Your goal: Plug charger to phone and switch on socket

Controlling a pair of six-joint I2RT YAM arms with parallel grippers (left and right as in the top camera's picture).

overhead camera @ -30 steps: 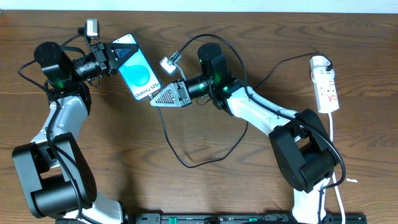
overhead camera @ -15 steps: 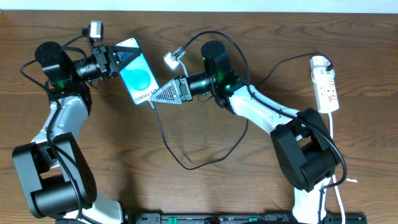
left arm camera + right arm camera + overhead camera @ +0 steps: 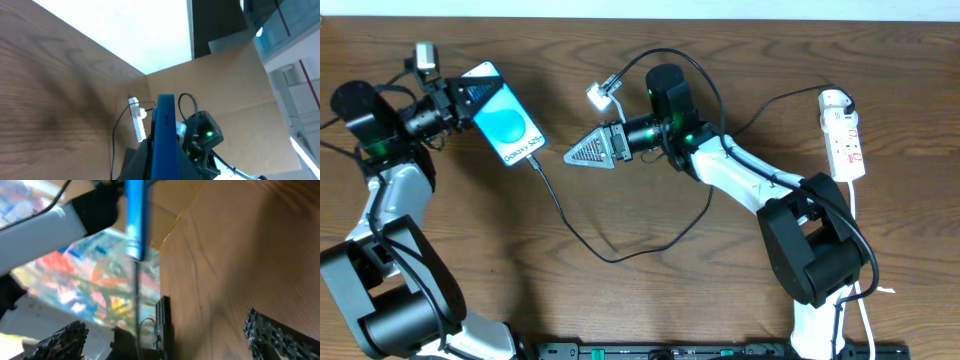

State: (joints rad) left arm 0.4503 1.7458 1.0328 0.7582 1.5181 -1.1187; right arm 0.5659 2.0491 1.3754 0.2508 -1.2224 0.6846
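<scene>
The robot needs to bring the phone down and back toward the base with its left gripper next, and let go of it on the bare tabletop there, with the charger (image 3: 582, 245) plugged in.
The phone (image 3: 503, 128), blue screen up, is held off the table at the far left, and my left gripper (image 3: 478, 95) is shut on its upper end. In the left wrist view the phone (image 3: 164, 140) stands edge-on between the fingers. The charger (image 3: 582, 245) is a thin black cable whose tip sits in the phone's lower end (image 3: 533, 161); from there it loops across the table towards the socket (image 3: 846, 135) at the right edge. My right gripper (image 3: 575, 153) hangs open and empty to the right of the phone. In its wrist view, the phone (image 3: 134, 215) and charger (image 3: 136, 292) lie ahead of the open gripper (image 3: 162, 327).
A white cord (image 3: 857, 215) runs from the socket down the right edge. The right arm's white links (image 3: 740, 175) and its base (image 3: 810, 250) take up the right half. A small white connector (image 3: 599, 96) on a robot cable sticks up beside the right wrist.
My right gripper has opened and let go of the charger tip, which stays in the phone. The left arm has carried the phone left, pulling the cable along.
</scene>
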